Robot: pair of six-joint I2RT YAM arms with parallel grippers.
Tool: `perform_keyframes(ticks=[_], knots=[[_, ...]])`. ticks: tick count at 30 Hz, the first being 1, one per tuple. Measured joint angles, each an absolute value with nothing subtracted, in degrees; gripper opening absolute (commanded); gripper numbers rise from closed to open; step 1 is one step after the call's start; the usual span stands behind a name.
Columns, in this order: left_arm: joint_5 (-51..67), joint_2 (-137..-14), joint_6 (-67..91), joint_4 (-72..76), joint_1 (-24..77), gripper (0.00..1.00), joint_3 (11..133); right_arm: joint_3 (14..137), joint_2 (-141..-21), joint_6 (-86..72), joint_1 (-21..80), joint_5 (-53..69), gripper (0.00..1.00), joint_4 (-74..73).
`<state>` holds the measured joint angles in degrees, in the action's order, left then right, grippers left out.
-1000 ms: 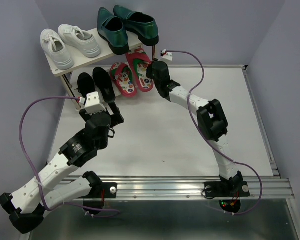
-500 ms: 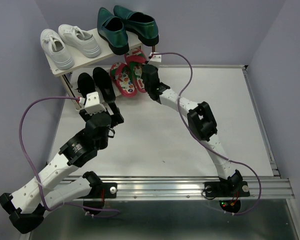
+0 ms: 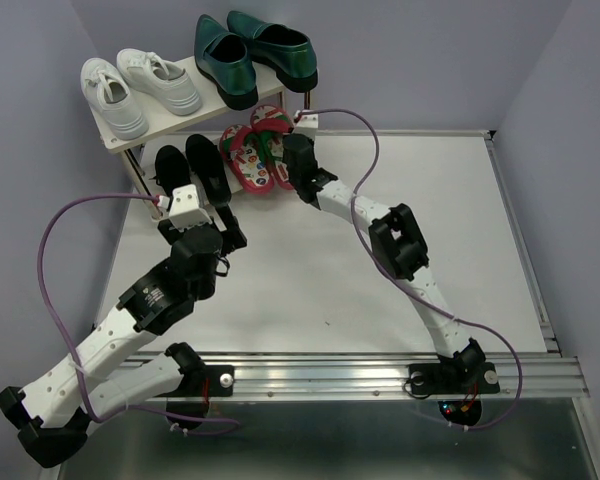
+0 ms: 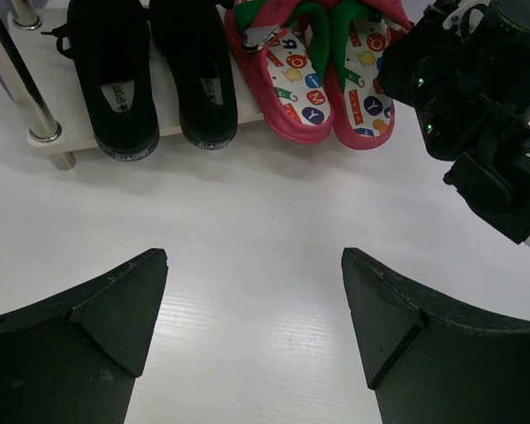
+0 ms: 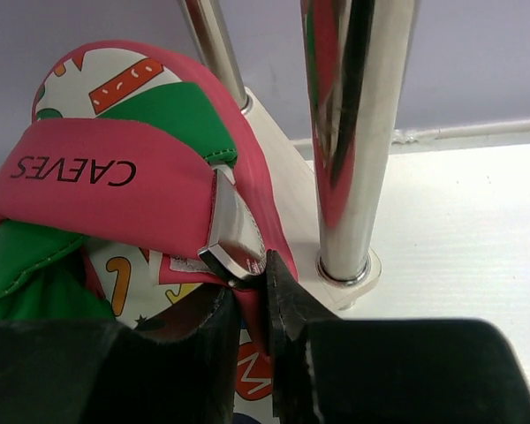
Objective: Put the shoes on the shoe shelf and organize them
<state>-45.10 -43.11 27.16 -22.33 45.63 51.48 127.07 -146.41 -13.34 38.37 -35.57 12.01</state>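
Note:
The right gripper pushes outward next along the shelf's lower board (image 5: 293, 187), which stretches outward from the gripper. It releases the flip-flop, as the flip-flop's heel hangs past the board's front.
The shoe shelf (image 3: 117, 137) stands at the back left. Glossy green loafers (image 3: 242, 52) sit on its top board. On the lower board (image 4: 22, 99) are the black strap shoes (image 4: 115, 71) and, to their right, the red flip-flops (image 4: 287, 66). My right gripper (image 5: 254, 287) is shut on the pink side edge of the right flip-flop (image 5: 115, 168), close beside the shelf's chrome leg (image 5: 349, 132); in the top view it (image 3: 292, 160) is at the shelf's right front corner. My left gripper (image 4: 254, 265) is open over bare table in front of the black shoes (image 3: 185, 160).
White lace-up sneakers (image 3: 135, 85) fill the left of the top board. The right arm's purple cable (image 3: 365, 140) loops above the table behind it. Purple walls close the back and sides. A metal rail (image 3: 380, 370) runs along the near edge.
My right gripper has moved left and down toward the shelf, carrying the right flip-flop in against the other one under the top board. The left arm has not moved.

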Motion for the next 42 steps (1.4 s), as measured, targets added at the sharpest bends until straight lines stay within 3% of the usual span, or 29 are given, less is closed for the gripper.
perform_keyframes(ticks=[6, 7, 9, 13, 16, 20, 27, 30, 34, 37, 40, 42], knots=[[-45.1, -42.54, 27.49, -22.55, 45.63, 0.91, 51.48, 130.17, -147.5, -11.27, 36.82, -28.12, 0.06, 11.99], [-45.1, -42.52, 27.53, -22.55, 45.63, 0.91, 51.48, 130.82, -147.85, -10.98, 36.6, -27.35, 0.16, 12.01], [-45.08, -42.52, 27.55, -22.55, 45.63, 0.91, 51.48, 131.66, -148.46, -10.55, 36.27, -26.26, 0.22, 11.99], [-45.06, -42.52, 27.79, -22.57, 45.63, 0.9, 51.48, 133.29, -149.42, -10.35, 35.88, -24.34, 0.71, 12.12], [-45.06, -42.52, 28.12, -22.59, 45.63, 0.9, 51.48, 134.26, -149.51, -10.52, 35.86, -22.76, 0.76, 12.88], [-44.99, -42.52, 28.56, -22.57, 45.63, 0.9, 51.48, 131.92, -148.07, -11.64, 35.86, -20.99, 0.76, 14.11], [-45.04, -42.57, 28.58, -22.57, 45.63, 0.9, 51.48, 117.23, -137.01, -16.62, 35.86, -18.22, 0.76, 11.53], [-45.1, -42.54, 28.58, -22.57, 45.63, 0.9, 51.48, 108.29, -128.9, -20.14, 35.86, -18.0, 0.69, 11.22], [-45.12, -42.24, 28.6, -22.59, 45.63, 0.9, 51.48, 97.12, -119.44, -25.56, 35.86, -18.04, 0.17, 11.88], [-45.28, -41.58, 28.6, -22.61, 45.63, 0.9, 51.48, 91.11, -116.22, -28.47, 35.86, -18.22, 0.04, 12.45], [-45.54, -41.1, 28.62, -22.65, 45.63, 0.9, 51.48, 87.05, -116.84, -31.16, 35.86, -18.17, 0.07, 10.48], [-45.6, -40.93, 28.73, -22.98, 45.63, 0.9, 51.48, 83.66, -116.29, -32.32, 35.86, -18.2, 0.21, 9.98]])
